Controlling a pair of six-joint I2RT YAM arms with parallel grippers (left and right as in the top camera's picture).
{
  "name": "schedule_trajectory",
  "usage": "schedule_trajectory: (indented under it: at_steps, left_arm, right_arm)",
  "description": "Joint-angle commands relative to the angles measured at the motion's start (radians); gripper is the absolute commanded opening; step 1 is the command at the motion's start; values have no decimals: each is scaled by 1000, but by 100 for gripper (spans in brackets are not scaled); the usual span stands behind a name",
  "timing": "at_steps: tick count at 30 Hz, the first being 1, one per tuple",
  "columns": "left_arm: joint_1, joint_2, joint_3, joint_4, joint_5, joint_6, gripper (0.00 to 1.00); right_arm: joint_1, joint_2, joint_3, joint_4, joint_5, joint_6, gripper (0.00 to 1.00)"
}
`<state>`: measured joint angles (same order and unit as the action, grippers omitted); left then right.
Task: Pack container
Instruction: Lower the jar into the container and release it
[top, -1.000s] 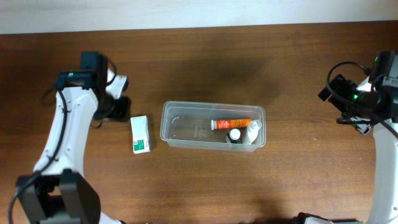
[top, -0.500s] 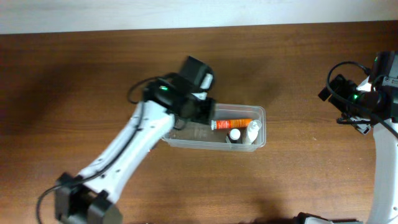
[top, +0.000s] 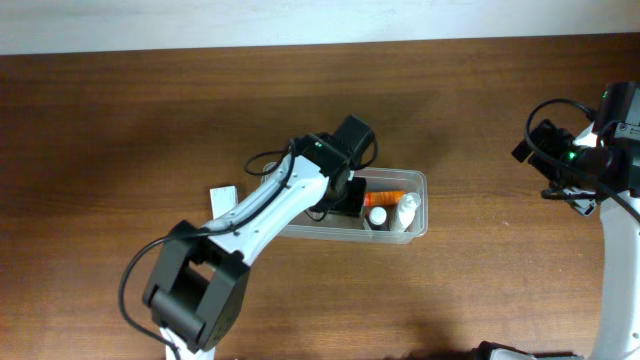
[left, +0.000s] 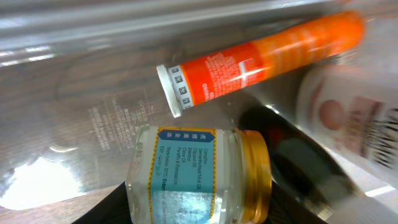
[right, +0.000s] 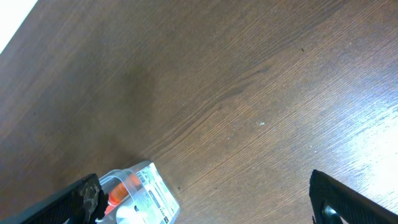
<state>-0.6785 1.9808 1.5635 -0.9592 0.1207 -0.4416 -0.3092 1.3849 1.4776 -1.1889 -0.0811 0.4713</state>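
I need to lower the jar with my left gripper next and let it go on the free part of the container's bottom just below that gripper, between the orange tube (top: 386, 197) and the dark item.
The container (top: 300, 231), a long clear plastic tub, lies mid-table. In it are an orange tube (top: 386, 197), a white bottle (top: 406, 212) and a dark white-capped item (top: 377, 216). My left gripper (top: 345, 193) is inside the container's middle, shut on a clear jar (left: 199, 174) with a gold lid and blue label. The jar is held just over the container floor (left: 74, 93), beside the orange tube (left: 261, 59), the white bottle (left: 348, 124) and the dark item (left: 298, 165). My right gripper (top: 540, 155) is open and empty at the far right, and its wrist view (right: 211, 208) shows the container's end (right: 152, 190).
A white-and-green carton box (top: 222, 194) lies left of the container, mostly hidden under my left arm. A pale wall strip (top: 300, 20) runs along the table's far edge. Bare wood lies between the container and my right arm.
My left arm swung from beside the carton at the table's left to over the container, then moved further right inside it. The right arm has not moved.
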Motion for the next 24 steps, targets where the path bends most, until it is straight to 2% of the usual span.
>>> schedule_trajectory:
  at_steps: [1,2,4,8,13,16,17,18,19,24]
  left_arm:
    - [-14,53,8,2,18,-30,3]
    - [-14,68,8,2,18,-37,4]
    - [-14,72,8,5,18,-37,17]
    - [-14,72,8,25,23,-37,30]
    - [-10,72,14,47,52,-37,31]
    - [1,72,20,48,117,-37,31]
    - [5,72,20,51,140,-37,34]
    - [13,72,20,52,181,-37,59]
    - [18,72,20,52,201,-37,64]
    - [50,71,27,43,227,-37,66]
  right_arm:
    - [-6,2,9,0,-5,5,99]
    - [-6,2,9,0,-5,5,99]
    - [-6,2,9,0,-5,5,98]
    - [-6,2,9,0,-5,5,99]
    - [-6,2,9,0,-5,5,99]
    - [-6,2,9,0,-5,5,99]
    - [-6,2,9,0,-5,5,99]
    - [-6,2,9,0,-5,5,99]
    - [-6,2,9,0,-5,5,98]
    - [-6,2,9,0,-5,5,99]
